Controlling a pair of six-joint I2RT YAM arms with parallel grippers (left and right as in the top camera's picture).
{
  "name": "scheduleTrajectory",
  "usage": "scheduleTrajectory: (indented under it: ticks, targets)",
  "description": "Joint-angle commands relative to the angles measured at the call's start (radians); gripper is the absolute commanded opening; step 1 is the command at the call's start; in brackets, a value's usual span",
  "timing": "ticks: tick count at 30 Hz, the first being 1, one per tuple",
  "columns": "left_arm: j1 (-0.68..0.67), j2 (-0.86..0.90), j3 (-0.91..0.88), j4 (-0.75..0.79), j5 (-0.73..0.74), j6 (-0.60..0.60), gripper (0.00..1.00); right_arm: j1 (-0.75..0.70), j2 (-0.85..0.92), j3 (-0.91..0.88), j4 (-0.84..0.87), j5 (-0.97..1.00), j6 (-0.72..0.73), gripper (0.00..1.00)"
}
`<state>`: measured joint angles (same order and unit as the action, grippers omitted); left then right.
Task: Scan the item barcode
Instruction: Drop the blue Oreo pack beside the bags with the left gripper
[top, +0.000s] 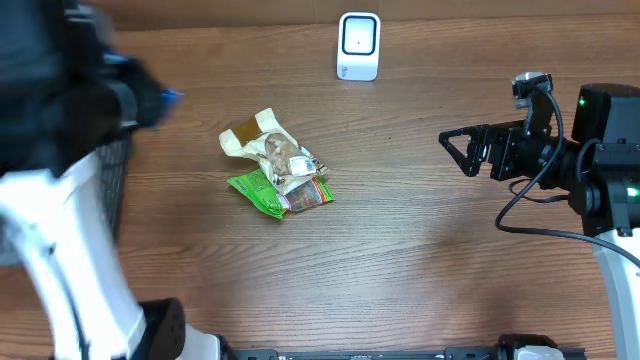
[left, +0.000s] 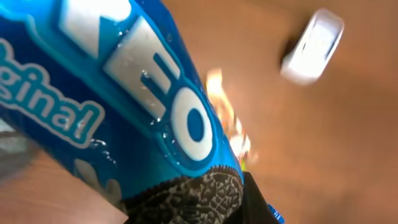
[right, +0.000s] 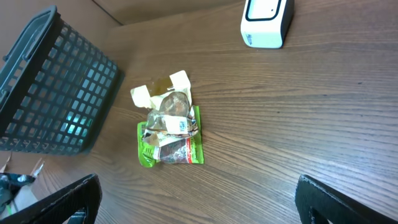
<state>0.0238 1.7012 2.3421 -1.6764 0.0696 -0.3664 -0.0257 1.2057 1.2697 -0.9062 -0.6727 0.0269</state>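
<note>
I need to swing my left gripper to the right in the overhead view next and lower it to release the Oreo packet (top: 170, 98) on the green packet, where snack packets lie.
A blue Oreo cookie packet (left: 124, 93) fills the left wrist view, and my left gripper (left: 186, 214) is shut on its lower end, one dark finger (left: 256, 202) showing beside it. From overhead only a blue tip of the packet (top: 170, 98) shows beside the blurred left arm at the far left. No barcode shows on the packet. The white scanner (top: 358, 45) stands at the table's back edge, also blurred in the left wrist view as the scanner (left: 313, 46). My right gripper (top: 455, 150) hovers open at the right, holding nothing.
A pile of crumpled snack packets (top: 278, 165), green and cream, lies mid-table, left of the right gripper (right: 199, 199). A dark mesh basket (right: 50, 87) sits at the left, partly hidden under the left arm from overhead.
</note>
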Motion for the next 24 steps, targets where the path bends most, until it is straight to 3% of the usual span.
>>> scheduleTrajectory:
  ticks: [1, 8, 14, 16, 19, 20, 24]
  targets:
    - [-0.114, 0.058, -0.192, 0.045, -0.042, -0.037, 0.04, -0.003, 0.001, 0.020, 0.006, 0.002, 0.003, 1.00]
    - [-0.236, 0.156, -0.645, 0.338, -0.050, -0.111, 0.05, -0.003, 0.001, 0.020, 0.002, 0.002, 0.003, 1.00]
    - [-0.243, 0.253, -0.814, 0.474, 0.013, -0.136, 0.06, -0.003, 0.001, 0.020, 0.001, 0.002, 0.002, 1.00]
    - [-0.243, 0.279, -0.821, 0.472, 0.027, -0.135, 0.23, -0.003, 0.001, 0.020, 0.002, 0.002, 0.003, 1.00]
    - [-0.243, 0.294, -0.821, 0.470, 0.031, -0.132, 0.60, -0.003, 0.001, 0.020, 0.004, 0.002, 0.002, 1.00]
    - [-0.241, 0.293, -0.817, 0.473, 0.031, -0.121, 0.67, -0.003, 0.001, 0.020, 0.006, 0.002, 0.003, 1.00]
    - [-0.226, 0.293, -0.718, 0.414, 0.023, -0.075, 0.70, -0.003, 0.001, 0.020, 0.010, 0.002, 0.002, 1.00]
